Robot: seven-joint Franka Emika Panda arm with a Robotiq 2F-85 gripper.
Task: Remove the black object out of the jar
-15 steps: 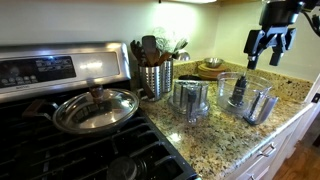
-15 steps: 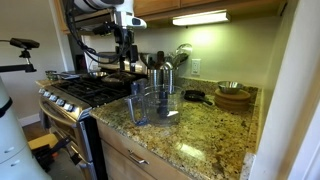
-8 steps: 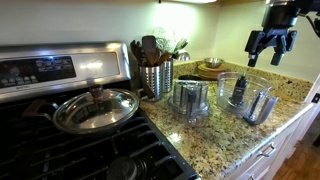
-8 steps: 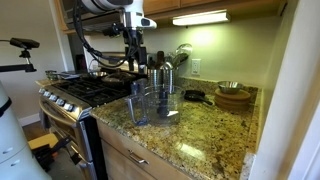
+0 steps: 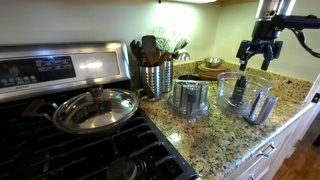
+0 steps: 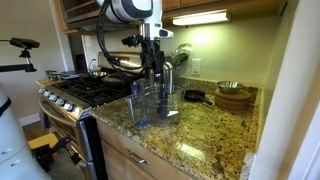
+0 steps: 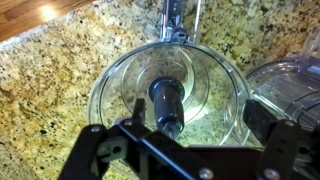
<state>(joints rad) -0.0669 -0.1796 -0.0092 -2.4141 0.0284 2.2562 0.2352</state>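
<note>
The black object's upper end [image 5: 241, 80] [image 7: 171, 127] stands upright below my open fingers, so I should lower my gripper onto it next, moving slightly left in the wrist view.
A clear plastic jar [image 7: 120, 80] stands on the granite counter, with a black, post-like object [image 7: 166, 103] upright in its middle. In an exterior view the jar [image 5: 228, 84] shows the black object [image 5: 238, 93] inside it. My gripper [image 7: 195, 130] is open and empty, hanging straight above the jar with its fingers still above the black object and not touching it. It shows in both exterior views [image 5: 254, 54] [image 6: 152, 64], well above the jar [image 6: 139, 103].
A second clear container [image 5: 190, 98] stands beside the jar, at the right edge in the wrist view [image 7: 292, 85]. A steel utensil holder [image 5: 155, 78], wooden bowls [image 5: 211, 69] and a stove with a lidded pan [image 5: 95, 110] are nearby. The counter edge [image 5: 250, 150] is close.
The arm has shifted a little sideways above the clear jar, and come a little lower. The gripper stays open.
</note>
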